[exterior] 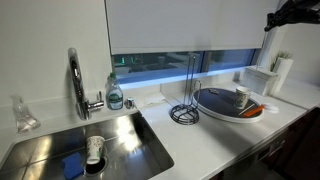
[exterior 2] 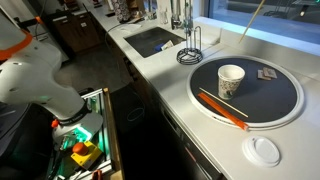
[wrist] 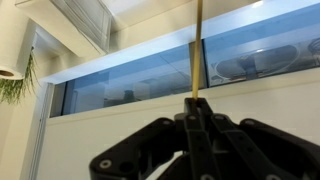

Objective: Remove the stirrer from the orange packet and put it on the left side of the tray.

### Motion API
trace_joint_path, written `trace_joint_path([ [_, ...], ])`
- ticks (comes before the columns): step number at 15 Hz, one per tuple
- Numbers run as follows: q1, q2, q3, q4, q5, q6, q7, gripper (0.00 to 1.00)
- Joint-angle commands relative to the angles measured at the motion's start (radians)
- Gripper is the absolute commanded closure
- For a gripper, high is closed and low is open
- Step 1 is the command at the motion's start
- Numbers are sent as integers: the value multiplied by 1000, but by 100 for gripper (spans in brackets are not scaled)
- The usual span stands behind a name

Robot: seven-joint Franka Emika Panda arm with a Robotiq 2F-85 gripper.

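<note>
Next, the gripper tips and lowers toward the wire stand over the tray's side nearest it. That side of the tray lies empty for releasing the stirrer.
The orange packet lies flat on the near part of the tray, beside a paper cup. In an exterior view the tray sits right of the wire stand, with the packet's orange end at its front. My gripper is shut on a thin pale wooden stirrer that sticks straight out from the fingertips. The gripper is raised high above the tray. The stirrer shows as a thin slanted line above the tray's far side.
A steel sink with a faucet and a cup in it lies at the counter's other end. A wire stand stands between sink and tray. A white lid lies near the counter edge. A paper towel roll stands by the wall.
</note>
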Motion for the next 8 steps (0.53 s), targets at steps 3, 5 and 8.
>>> trace_joint_path([
  [3, -7, 62, 6, -8, -16, 54, 26, 98],
  [5, -1, 83, 8, -11, -7, 66, 19, 98],
  [8, 3, 106, 16, -16, -13, 88, 21, 98],
])
